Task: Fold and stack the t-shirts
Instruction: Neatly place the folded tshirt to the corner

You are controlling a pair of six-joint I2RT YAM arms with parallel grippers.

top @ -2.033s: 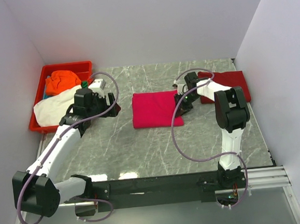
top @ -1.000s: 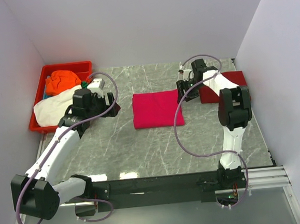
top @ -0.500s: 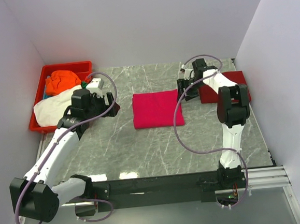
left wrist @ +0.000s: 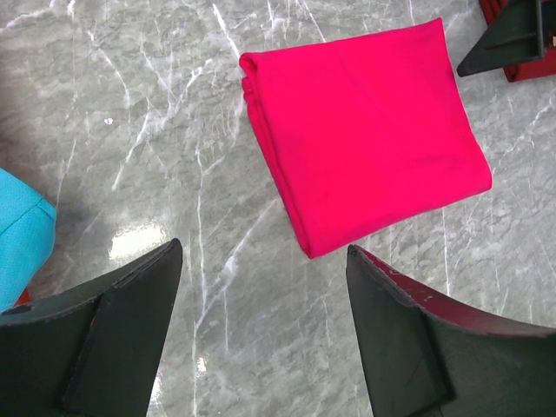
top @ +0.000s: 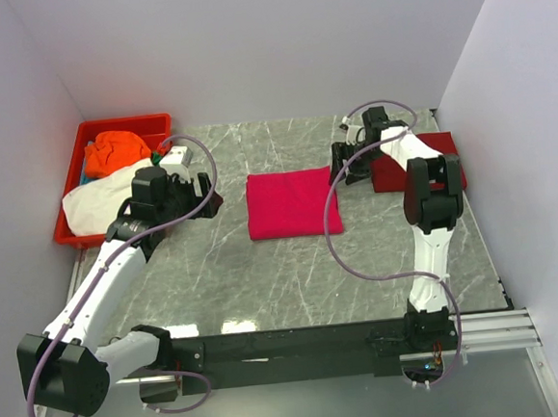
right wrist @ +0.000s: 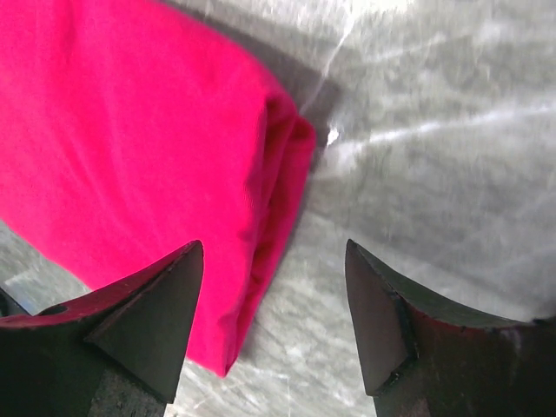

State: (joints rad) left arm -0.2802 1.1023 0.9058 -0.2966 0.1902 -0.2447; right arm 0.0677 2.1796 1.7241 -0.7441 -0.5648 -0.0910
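The open fingers of my right gripper are just off the pink-red shirt's far corner (top: 327, 173) (right wrist: 274, 143), so I should next move them down and to the left in the top view onto it.
A folded bright pink-red t-shirt (top: 291, 202) lies flat on the marble table in the middle. It shows in the left wrist view (left wrist: 365, 165) and its edge shows in the right wrist view (right wrist: 148, 165). A folded darker red t-shirt (top: 430, 161) lies at the right rear. My right gripper (top: 342, 176) is open and empty, just off the pink-red shirt's far right corner (right wrist: 274, 304). My left gripper (top: 211, 202) is open and empty above bare table left of that shirt (left wrist: 261, 295). Orange (top: 115, 150) and white (top: 104, 201) t-shirts lie in the tray. A teal cloth (left wrist: 19, 243) shows at the left wrist view's edge.
A rigid red plastic tray (top: 127, 126) stands at the far left rear, with the white shirt lying inside its front rim. White walls close in the table on the left, back and right. The arm bases sit on a black rail (top: 299, 342) at the near edge.
My right gripper has lifted off the pink-red shirt's right edge and moved back toward the far right corner. The shirt's right edge has settled flat. The left arm barely moved.
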